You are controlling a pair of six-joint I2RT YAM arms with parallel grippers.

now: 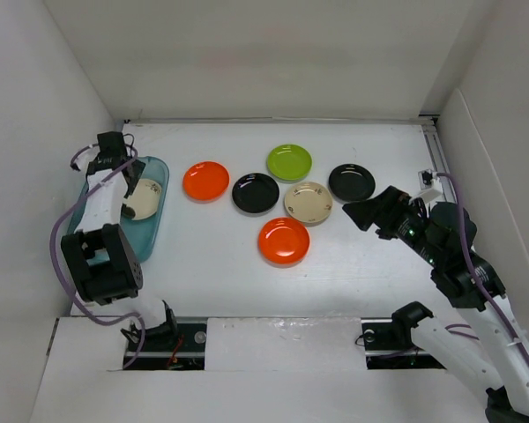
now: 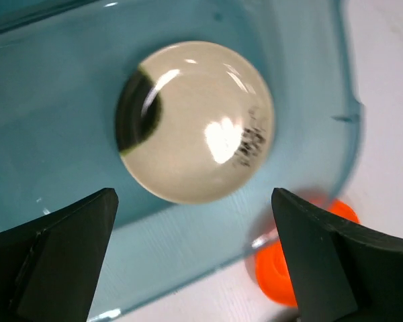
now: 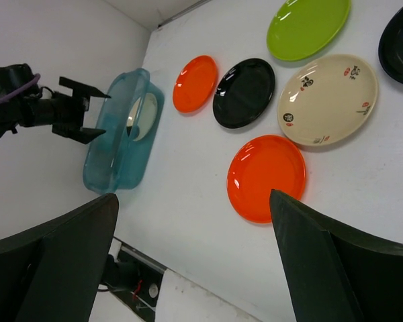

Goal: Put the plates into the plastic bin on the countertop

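Note:
My left gripper swings right in the top view and down onto the plate's unobstructed bin-side rim (image 1: 261,241) next, since the nearer orange plate lies there.
The teal plastic bin (image 1: 150,231) stands at the left of the countertop (image 1: 203,264) and holds the dark-blotched cream plate (image 1: 144,197), which shows close up in the left wrist view (image 2: 198,121). My left gripper (image 2: 195,201) hangs open and empty above the bin (image 2: 54,100). On the counter lie two orange plates (image 1: 205,180) (image 1: 283,240), two black plates (image 1: 255,192) (image 1: 352,181), a lime green plate (image 1: 289,161) and a cream plate (image 1: 308,202). My right gripper (image 1: 368,213) is open and empty, raised just right of the cream plate (image 3: 328,99).
White walls close in the counter on the left, back and right. The bin sits close to the left wall. A metal rail with cables (image 1: 194,339) runs along the near edge between the arm bases.

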